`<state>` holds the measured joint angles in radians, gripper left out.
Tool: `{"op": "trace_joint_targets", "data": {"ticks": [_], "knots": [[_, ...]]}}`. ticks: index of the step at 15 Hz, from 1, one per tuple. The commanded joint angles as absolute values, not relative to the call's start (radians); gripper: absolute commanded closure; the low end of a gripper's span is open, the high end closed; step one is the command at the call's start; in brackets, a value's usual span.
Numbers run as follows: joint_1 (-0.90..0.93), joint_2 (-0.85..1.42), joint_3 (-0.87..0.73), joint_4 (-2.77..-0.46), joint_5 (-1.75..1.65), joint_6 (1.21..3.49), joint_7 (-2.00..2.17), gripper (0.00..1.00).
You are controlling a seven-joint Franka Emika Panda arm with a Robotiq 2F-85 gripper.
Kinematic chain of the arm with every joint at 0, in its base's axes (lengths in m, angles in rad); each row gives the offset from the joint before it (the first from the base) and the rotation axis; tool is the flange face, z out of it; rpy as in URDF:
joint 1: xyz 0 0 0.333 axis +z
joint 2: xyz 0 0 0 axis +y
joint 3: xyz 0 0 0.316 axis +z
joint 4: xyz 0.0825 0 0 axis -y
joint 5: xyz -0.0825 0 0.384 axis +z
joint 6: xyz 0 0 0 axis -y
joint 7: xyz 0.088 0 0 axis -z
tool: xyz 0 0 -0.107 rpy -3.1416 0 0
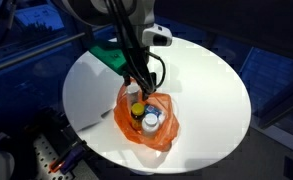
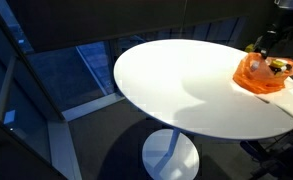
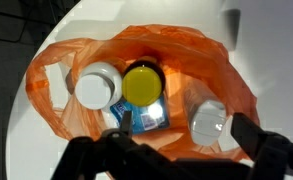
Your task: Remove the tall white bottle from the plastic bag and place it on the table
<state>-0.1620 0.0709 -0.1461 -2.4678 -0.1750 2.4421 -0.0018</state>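
Observation:
The pale white bottle's top (image 3: 208,119) sits nearer the finger down and slightly toward the right in the wrist view, so my gripper goes down there around it next.
An orange plastic bag (image 3: 56,70) lies open on the round white table (image 1: 201,80); it shows in both exterior views (image 1: 161,135) (image 2: 254,76). Inside stand a white-capped bottle (image 3: 96,86), a yellow-capped bottle (image 3: 142,84) and a pale white bottle (image 3: 208,120). The pale white bottle is the tall one. My gripper (image 3: 186,130) is open just above the bag's mouth. The pale white bottle sits between its dark fingers, nearer one of them and untouched. In the exterior views the gripper (image 1: 138,90) (image 2: 264,45) hangs over the bag.
A blue-labelled package (image 3: 136,118) lies in the bag under the caps. The bag sits near the table's edge (image 1: 126,160). Dark floor and window panels surround the table.

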Motion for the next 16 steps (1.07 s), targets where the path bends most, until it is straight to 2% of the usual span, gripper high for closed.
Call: {"op": "trace_joint_targets", "data": {"ticks": [1, 9, 11, 12, 13, 16], "knots": [[-0.147, 0.074, -0.143, -2.477, -0.168, 2.464, -0.006, 0.00], [-0.120, 0.127, -0.144, -2.476, -0.210, 2.512, 0.027, 0.00], [-0.114, 0.144, -0.145, -2.473, -0.219, 2.526, 0.032, 0.18], [-0.112, 0.150, -0.146, -2.471, -0.220, 2.530, 0.034, 0.34], [-0.110, 0.152, -0.146, -2.471, -0.220, 2.532, 0.033, 0.44], [-0.107, 0.138, -0.150, -2.467, -0.218, 2.515, 0.034, 0.66]]}}
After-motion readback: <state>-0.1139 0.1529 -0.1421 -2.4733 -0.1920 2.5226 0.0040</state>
